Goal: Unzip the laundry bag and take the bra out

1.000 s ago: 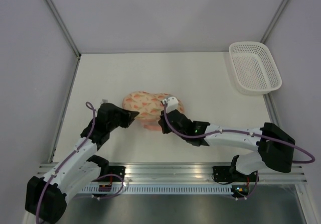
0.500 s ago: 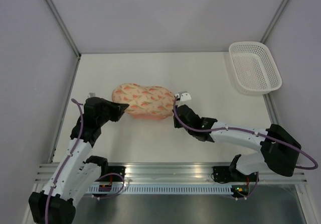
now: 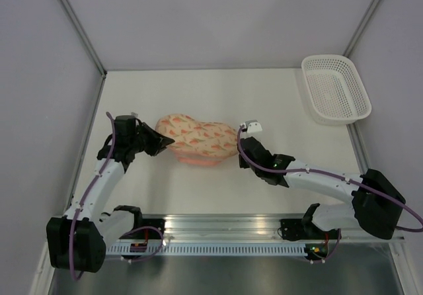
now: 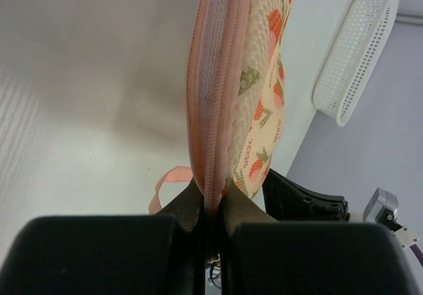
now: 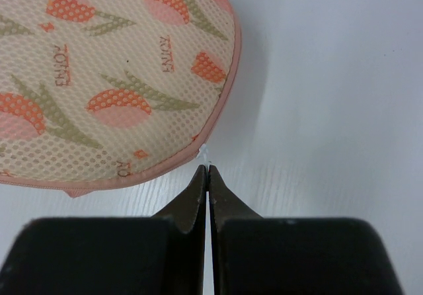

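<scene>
My left gripper will move toward my right gripper and slightly outward while my right gripper holds the bag's white tab. Then my left gripper will let go of the pink zip trim [image 3: 172, 143] [image 4: 213, 166].
The laundry bag [image 3: 198, 138], a cream pouch with orange-pink motifs and pink trim, is held up above the table between my two grippers. My left gripper [image 3: 158, 143] is shut on its left edge. In the left wrist view the gripper [image 4: 210, 199] pinches the pink zip trim, with the bag [image 4: 261, 77] on edge and its pink loop [image 4: 162, 186] hanging beside it. My right gripper [image 3: 241, 151] is at the bag's right edge. In the right wrist view it [image 5: 207, 172] is shut on a small white tab [image 5: 206, 155] at the bag's [image 5: 99, 83] pink rim. The bra is hidden.
A white plastic lattice basket [image 3: 335, 88] stands at the far right corner of the table; it also shows in the left wrist view [image 4: 357, 57]. Grey walls close in the table on three sides. A metal rail runs along the near edge.
The left gripper has moved left and farther back, and the right gripper has moved right. The bag between them has been drawn out flatter and longer.
</scene>
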Tool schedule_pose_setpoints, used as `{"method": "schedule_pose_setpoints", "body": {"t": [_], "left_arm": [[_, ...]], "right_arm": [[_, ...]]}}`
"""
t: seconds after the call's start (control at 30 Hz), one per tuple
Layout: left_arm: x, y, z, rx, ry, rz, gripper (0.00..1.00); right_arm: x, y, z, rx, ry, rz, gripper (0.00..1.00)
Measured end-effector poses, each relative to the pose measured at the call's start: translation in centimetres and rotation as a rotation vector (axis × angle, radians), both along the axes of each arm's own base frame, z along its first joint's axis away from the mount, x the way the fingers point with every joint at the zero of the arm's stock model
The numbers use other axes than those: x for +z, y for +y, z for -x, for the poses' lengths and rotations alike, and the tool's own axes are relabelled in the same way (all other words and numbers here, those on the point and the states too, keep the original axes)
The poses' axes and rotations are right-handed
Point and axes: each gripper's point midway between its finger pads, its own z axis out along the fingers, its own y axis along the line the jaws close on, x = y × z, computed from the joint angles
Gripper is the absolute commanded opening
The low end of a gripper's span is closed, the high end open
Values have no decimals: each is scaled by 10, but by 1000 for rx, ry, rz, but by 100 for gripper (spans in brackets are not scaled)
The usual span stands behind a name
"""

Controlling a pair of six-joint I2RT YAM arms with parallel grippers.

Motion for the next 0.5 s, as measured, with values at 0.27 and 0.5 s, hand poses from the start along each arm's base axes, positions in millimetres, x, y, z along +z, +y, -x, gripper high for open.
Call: {"method": "schedule_pose_setpoints", "body": {"t": [0.27, 0.5], "left_arm": [[-21, -14, -22, -54, -14, 62, 2], [-60, -28, -40, -100, 49, 114, 2]], "right_arm": [[11, -16, 12, -9, -10, -21, 0], [9, -25, 24, -4, 6, -22, 0]]}}
